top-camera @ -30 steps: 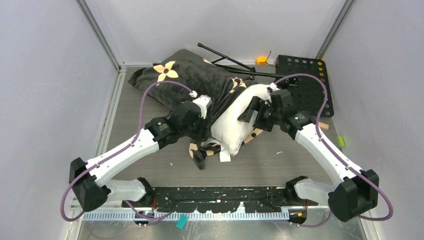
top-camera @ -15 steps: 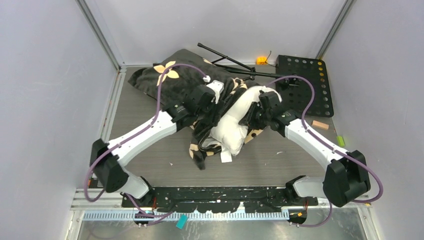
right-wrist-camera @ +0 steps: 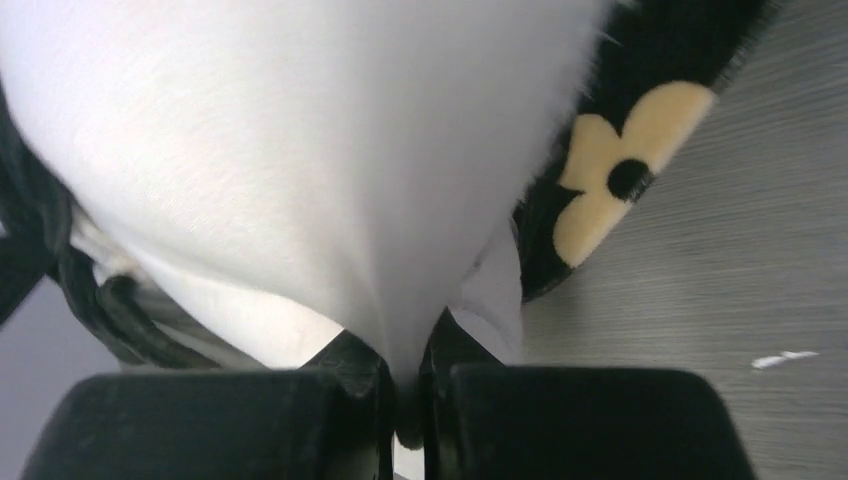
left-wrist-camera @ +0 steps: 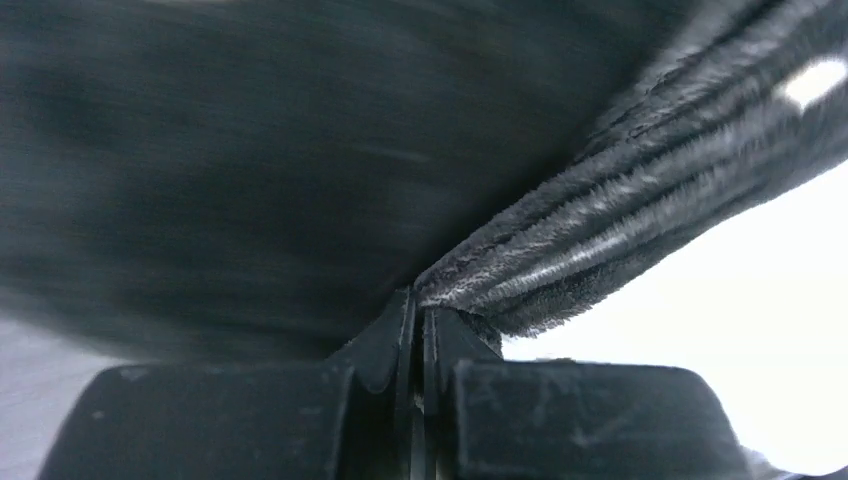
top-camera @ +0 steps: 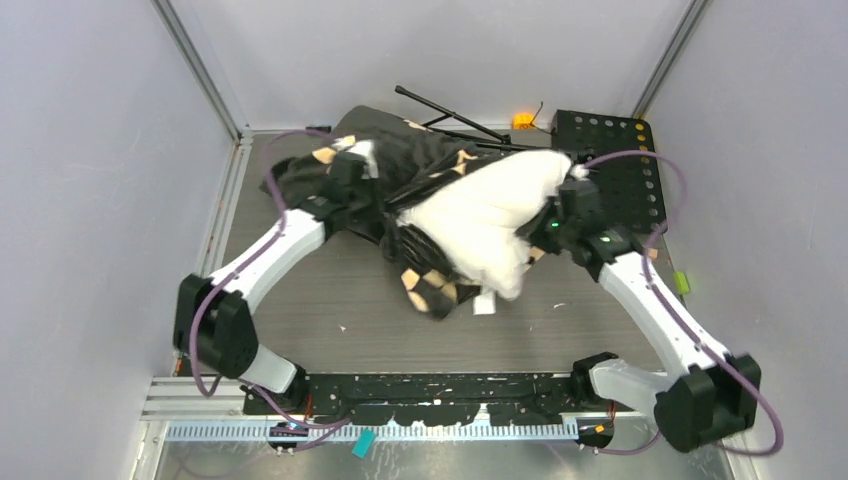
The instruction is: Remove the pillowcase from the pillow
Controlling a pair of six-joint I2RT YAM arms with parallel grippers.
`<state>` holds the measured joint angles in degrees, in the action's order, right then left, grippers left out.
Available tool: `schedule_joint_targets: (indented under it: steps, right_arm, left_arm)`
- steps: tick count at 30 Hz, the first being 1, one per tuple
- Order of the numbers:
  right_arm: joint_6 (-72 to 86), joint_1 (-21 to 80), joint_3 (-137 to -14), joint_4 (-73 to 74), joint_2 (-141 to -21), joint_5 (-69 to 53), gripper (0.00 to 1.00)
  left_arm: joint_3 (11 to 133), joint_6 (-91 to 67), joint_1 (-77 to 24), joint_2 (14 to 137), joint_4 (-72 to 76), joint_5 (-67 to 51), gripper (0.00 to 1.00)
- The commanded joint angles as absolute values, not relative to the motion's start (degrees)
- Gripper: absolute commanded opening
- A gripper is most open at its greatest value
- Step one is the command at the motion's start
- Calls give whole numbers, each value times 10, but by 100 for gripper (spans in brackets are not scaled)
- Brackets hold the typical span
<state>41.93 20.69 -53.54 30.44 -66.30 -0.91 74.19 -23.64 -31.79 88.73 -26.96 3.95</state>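
Note:
I need to pull the pleat to the right in the top view with my right gripper, over the bare tabletop, before I let go, because the pillowcase (top-camera: 405,160) is still around the pillow's other end.
The white pillow (top-camera: 478,215) lies mid-table, bulging out of the black pillowcase (top-camera: 405,160) with tan flowers. The case is bunched behind it and to its left, with a fold trailing under its near end (top-camera: 432,292). My left gripper (top-camera: 372,195) is shut on a stretched ridge of the black plush; in the left wrist view the gripper (left-wrist-camera: 420,300) pinches the pillowcase (left-wrist-camera: 600,230). My right gripper (top-camera: 542,228) is shut on the pillow's right end. In the right wrist view the gripper (right-wrist-camera: 408,360) clamps a pleat of the pillow (right-wrist-camera: 300,130), with the pillowcase (right-wrist-camera: 620,170) beside it.
A black perforated metal plate (top-camera: 612,150) lies at the back right, partly under the right arm's cable. Thin black stand legs (top-camera: 450,115) and a small orange part (top-camera: 522,121) sit along the back wall. Grey enclosure walls close in on both sides.
Both grippers closed. The left one pulled the pillowcase back and to the left, the right one drew the pillow to the right. Much more of the white pillow now shows.

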Motion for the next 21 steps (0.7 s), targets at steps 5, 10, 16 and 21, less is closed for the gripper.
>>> schedule_joint_targets:
  steps: [5,10,16,21]
  right_arm:
    - [444,16,-507,368,-544,81,0]
    - [398,16,-507,327,-602,-96,0]
    - [388,15,-513,325,-607,-134,0]
    - [377,16,-507,327,-590,-138,0]
  left_arm:
    - [515,-395,-78,723,-145,-37,0]
    - [517,-378,-77,706,-144,-124,4]
    - [530,-350,-78,646,-198,-143,42]
    - [533,-332,-78,571,-265,-152,88]
